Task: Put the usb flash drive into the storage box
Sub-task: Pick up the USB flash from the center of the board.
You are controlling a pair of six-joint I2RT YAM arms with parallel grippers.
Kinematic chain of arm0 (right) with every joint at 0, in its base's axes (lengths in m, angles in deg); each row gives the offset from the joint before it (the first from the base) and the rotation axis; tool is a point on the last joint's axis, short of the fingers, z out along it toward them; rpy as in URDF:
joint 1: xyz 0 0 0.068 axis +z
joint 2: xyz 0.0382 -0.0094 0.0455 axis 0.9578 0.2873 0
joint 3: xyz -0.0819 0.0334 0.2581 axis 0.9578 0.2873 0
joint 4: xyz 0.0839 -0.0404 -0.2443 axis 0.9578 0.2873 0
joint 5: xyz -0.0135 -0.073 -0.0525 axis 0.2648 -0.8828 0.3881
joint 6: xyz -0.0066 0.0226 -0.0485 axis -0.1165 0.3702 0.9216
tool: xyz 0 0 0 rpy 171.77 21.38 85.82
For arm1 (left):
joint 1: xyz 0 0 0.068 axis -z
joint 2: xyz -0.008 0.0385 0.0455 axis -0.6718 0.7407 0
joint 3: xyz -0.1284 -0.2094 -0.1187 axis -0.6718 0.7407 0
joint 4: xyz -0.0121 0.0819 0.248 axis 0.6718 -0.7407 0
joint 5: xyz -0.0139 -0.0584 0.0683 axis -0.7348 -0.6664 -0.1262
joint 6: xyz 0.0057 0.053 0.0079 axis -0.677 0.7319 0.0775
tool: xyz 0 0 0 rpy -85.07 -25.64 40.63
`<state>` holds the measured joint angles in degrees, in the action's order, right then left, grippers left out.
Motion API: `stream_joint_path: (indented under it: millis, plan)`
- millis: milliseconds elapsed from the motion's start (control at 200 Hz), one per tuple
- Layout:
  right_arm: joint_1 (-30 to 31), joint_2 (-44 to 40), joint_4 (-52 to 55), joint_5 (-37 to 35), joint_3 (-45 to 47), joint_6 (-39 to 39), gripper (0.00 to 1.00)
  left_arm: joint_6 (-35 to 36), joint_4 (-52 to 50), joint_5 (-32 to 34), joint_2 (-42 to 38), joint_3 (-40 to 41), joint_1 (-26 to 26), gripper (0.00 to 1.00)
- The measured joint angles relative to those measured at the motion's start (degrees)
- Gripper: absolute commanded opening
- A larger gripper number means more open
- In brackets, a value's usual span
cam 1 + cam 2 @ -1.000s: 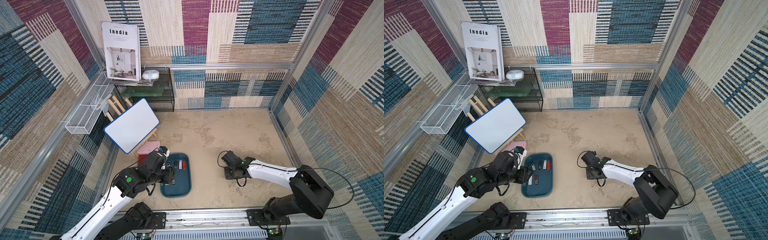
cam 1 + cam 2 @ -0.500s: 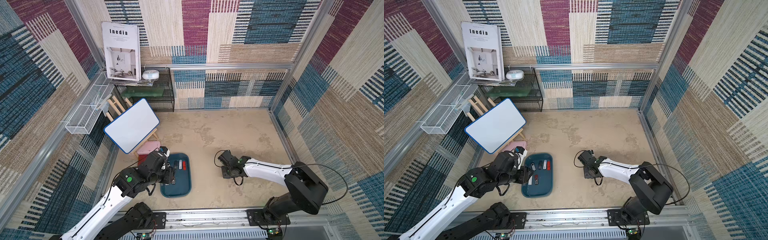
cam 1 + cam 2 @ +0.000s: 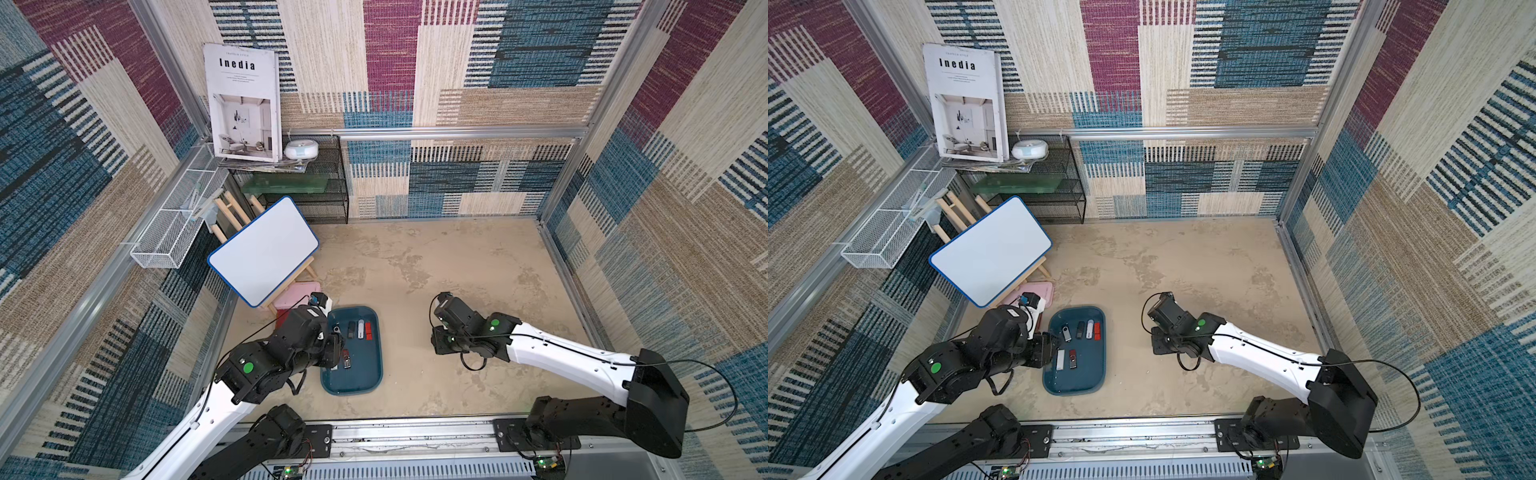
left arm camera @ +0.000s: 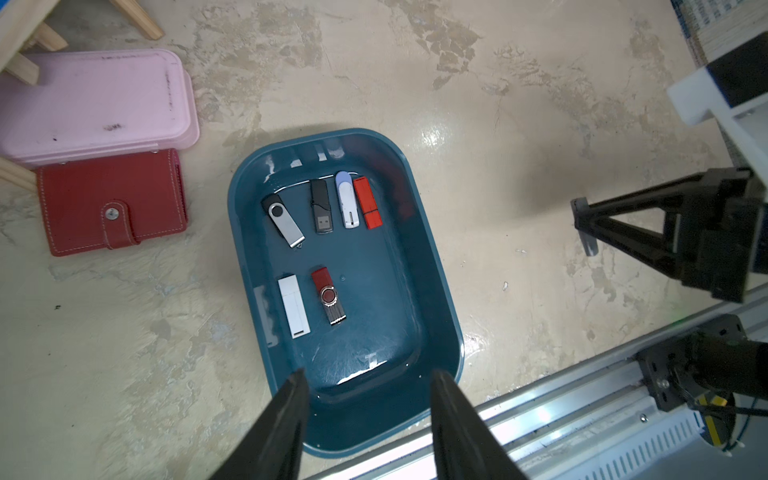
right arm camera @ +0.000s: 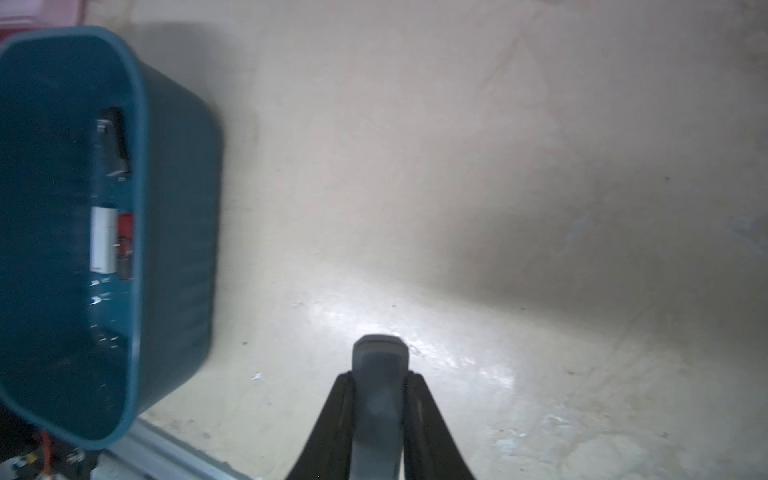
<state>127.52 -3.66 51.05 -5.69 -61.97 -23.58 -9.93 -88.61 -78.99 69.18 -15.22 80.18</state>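
Observation:
The grey drive goes sideways over the box's side in my right gripper next, for release there. The box's bare space point(image 3: 1087, 360), right of the drive in its middle, lies across the table from my fingers.
The storage box point(image 3: 353, 376) point(image 3: 1086, 376) is a dark teal tray on the floor near the front left, with several flash drives lying inside. My left gripper point(image 4: 368, 372) hangs open over the box's point(image 4: 374, 332) near end, nothing between its fingers. In the right wrist view my right gripper point(image 5: 380, 378) is shut on a grey usb flash drive point(image 5: 380, 353) that sticks out past the fingertips. It hovers low over the bare floor, to the right of the box point(image 5: 174, 208) and apart from it. In both top views the right gripper point(image 3: 436, 344) point(image 3: 1155, 345) points toward the box.
A pink lidded box point(image 4: 95, 104) and a red snap case point(image 4: 110, 199) lie just left of the tray. A tilted whiteboard on a wooden easel point(image 3: 264, 249) stands behind them. A black wire shelf point(image 3: 316, 187) fills the back left corner. A metal rail point(image 3: 415, 432) runs along the front edge.
My right arm has shifted left toward the tray with the grey drive in its jaws. The left arm has drawn back slightly to the left.

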Motion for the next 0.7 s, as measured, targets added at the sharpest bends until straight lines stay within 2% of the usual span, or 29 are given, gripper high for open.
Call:
stream_joint_path:
  millis: [175, 386, 486, 696]
  plan:
    - [6.91, 5.86, -4.61, 2.64, -8.31, -4.55, 0.10, -1.11, -0.59, 3.54, -1.03, -0.24, -0.22, 0.52]
    - [13.00, 21.59, -7.50, 2.01, -22.77, -7.52, 0.10, -1.46, -0.81, 4.66, -1.27, -0.24, -0.46, 0.52]
    - [14.32, 28.44, -7.48, 0.96, -27.98, -8.66, 0.10, -1.62, -0.81, 5.05, -1.27, -0.24, -0.50, 0.52]
    - [14.27, 37.88, -7.04, 0.07, -31.52, -11.37, 0.11, -1.64, -0.81, 5.49, -1.53, -0.24, -0.57, 0.53]
